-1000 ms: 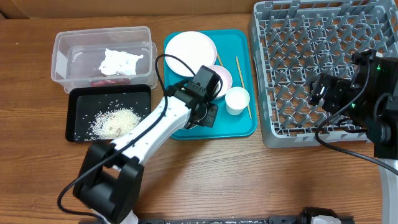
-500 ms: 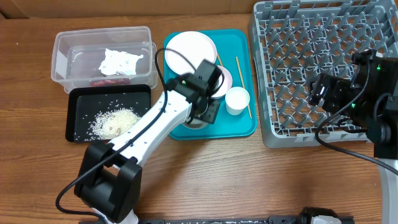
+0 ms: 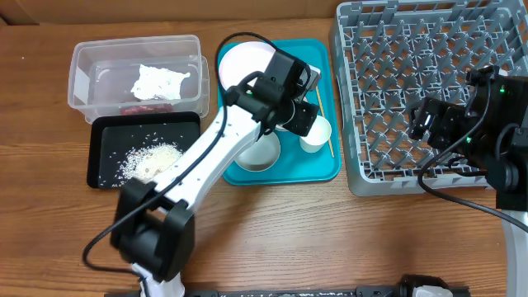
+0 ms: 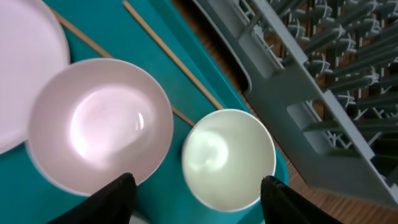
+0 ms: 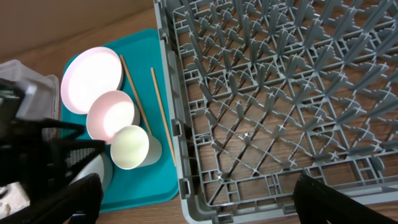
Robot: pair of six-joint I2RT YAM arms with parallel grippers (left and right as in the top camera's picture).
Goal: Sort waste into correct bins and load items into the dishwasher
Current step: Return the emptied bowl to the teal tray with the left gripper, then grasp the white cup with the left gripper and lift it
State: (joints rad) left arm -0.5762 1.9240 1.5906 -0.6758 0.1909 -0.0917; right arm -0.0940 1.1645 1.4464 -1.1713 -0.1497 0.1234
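My left gripper lowers to straddle the cup's rim on the side by the bowls (image 3: 303,140) (image 4: 188,173) next, since the cup stands open side up below my parted fingers.
My left gripper (image 3: 299,118) hangs open over the teal tray (image 3: 318,169), its dark fingertips (image 4: 115,199) either side of a gap above a pinkish-white bowl (image 4: 99,124) and the small white cup (image 4: 229,158); nothing is held. A second white bowl (image 3: 262,153) sits at the tray's front. The round plate (image 3: 246,62) lies at the tray's back, and two chopsticks (image 4: 168,50) lie beside it. My right gripper (image 5: 208,205) is open and empty above the near left corner of the grey dish rack (image 3: 412,49).
At the left, a clear tub (image 3: 91,58) holds a crumpled tissue (image 3: 158,82) and reddish scraps (image 3: 139,108). In front of it, a black tray (image 3: 103,132) carries a heap of rice (image 3: 153,161). Bare wooden table runs along the front.
The left gripper went from shut to open, leaving a white bowl at the tray's front. It then moved back and right over the cup. The right arm stayed still.
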